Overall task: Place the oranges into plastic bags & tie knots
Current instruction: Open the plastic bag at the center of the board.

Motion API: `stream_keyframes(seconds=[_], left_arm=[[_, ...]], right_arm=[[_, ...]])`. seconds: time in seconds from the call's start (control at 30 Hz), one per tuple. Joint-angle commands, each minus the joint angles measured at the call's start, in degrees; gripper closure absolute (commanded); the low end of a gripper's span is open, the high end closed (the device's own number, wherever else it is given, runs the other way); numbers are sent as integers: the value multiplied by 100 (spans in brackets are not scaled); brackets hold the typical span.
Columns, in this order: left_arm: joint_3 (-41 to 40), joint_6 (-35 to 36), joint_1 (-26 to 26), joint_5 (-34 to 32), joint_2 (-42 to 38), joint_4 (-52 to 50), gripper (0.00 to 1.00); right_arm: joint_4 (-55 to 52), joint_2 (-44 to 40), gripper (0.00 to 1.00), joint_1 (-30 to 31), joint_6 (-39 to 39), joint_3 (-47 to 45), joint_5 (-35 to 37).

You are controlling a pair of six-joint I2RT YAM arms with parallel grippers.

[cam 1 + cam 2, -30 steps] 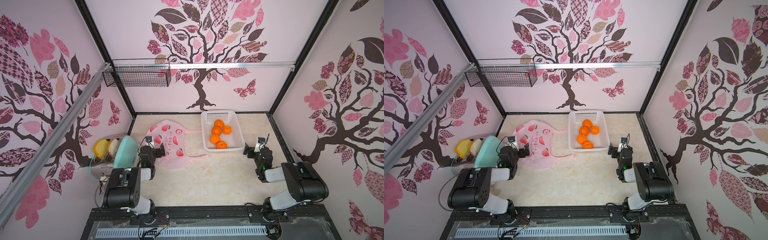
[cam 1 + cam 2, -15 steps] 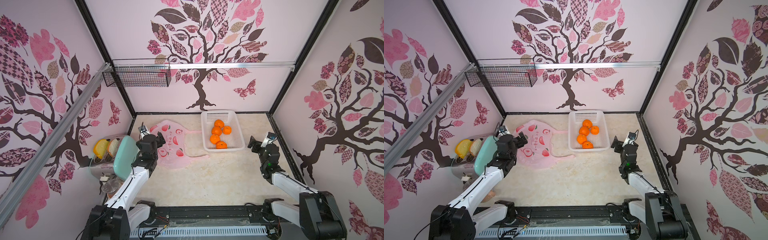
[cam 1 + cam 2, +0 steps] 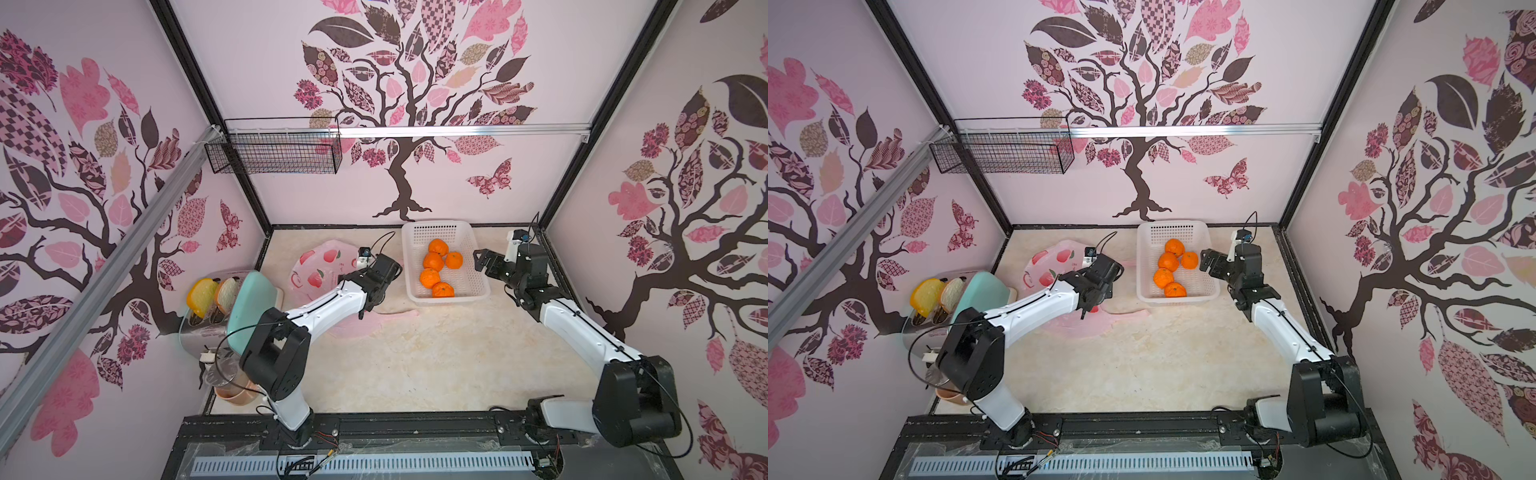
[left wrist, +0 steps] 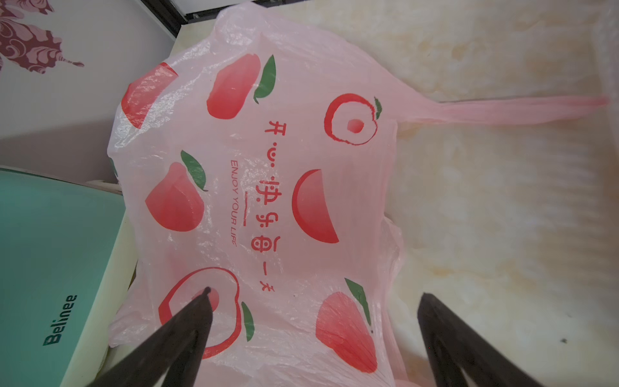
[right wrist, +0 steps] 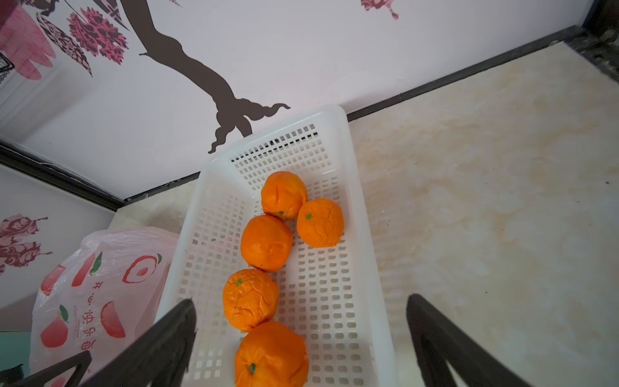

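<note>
The bag lies flat below my left gripper and slightly outward, the bag's bunched rim facing the basket, so my left gripper needs to go down and outward next and pinch it.
Several oranges lie in a white perforated basket at the back right. The pink printed plastic bag lies flat and untied left of the basket, two handle strips stretched out. No knots show. My left gripper hangs open just above the bag's near part, holding nothing. My right gripper is open and empty, raised beside the basket's right rim and facing the oranges.
A toaster with yellow and tan slices stands at the left wall, with a teal appliance next to the bag. A beige cup sits near the left arm's base. A black wire basket hangs on the back wall.
Both arms have unfolded and reached toward the back. The left gripper now hangs over the bag and the right one beside the basket. Bag and oranges have not moved.
</note>
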Motion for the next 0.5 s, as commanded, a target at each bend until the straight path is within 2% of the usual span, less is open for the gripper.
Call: stream_keyframes(seconds=[0.0, 0.33, 0.47], left_arm=[[388, 108, 7, -179, 381, -275, 2], [1501, 313, 340, 11, 1602, -594, 7], [1555, 379, 428, 93, 1887, -581, 10]], right_arm=[[-266, 77, 1, 14, 13, 197, -407], [-175, 248, 1, 17, -24, 180, -580], [-147, 230, 1, 14, -37, 123, -559]])
